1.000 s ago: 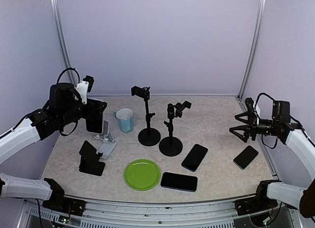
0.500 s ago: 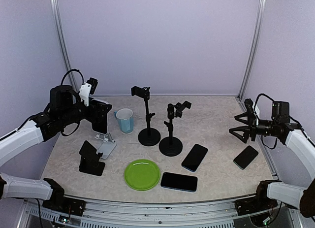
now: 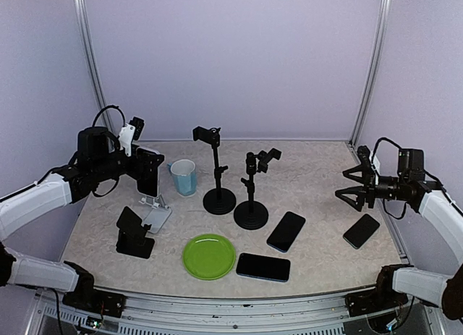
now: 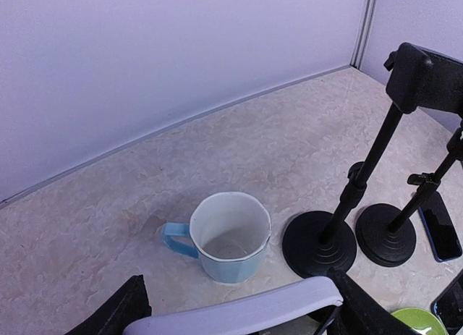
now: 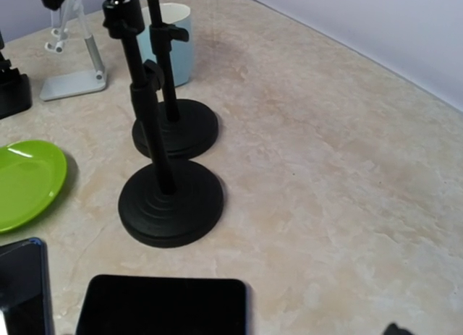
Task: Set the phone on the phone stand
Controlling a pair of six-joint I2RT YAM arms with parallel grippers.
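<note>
My left gripper will next move down and toward the blue mug to release the phone on the white stand's ledge (image 3: 153, 202), because the phone's bottom edge is still hanging above it.
My left gripper (image 3: 147, 172) is shut on a phone (image 3: 148, 177) and holds it upright on its edge, just above a white folding phone stand (image 3: 156, 213). In the left wrist view the phone's pale lavender edge (image 4: 217, 317) spans the bottom of the frame between my two black fingers (image 4: 119, 317). At the right side my right gripper (image 3: 353, 192) hangs open above the table with nothing in it.
A blue mug (image 3: 184, 176) stands beside the held phone. Two tall black clamp stands (image 3: 219, 200) (image 3: 251, 214) are mid-table, and a low black stand (image 3: 134, 234) sits front left. A green plate (image 3: 208, 256) and three dark phones (image 3: 286, 231) (image 3: 263, 267) (image 3: 361, 231) lie in front.
My left gripper has carried the phone a little to the right, toward the mug and over the white stand. The right arm has barely moved.
</note>
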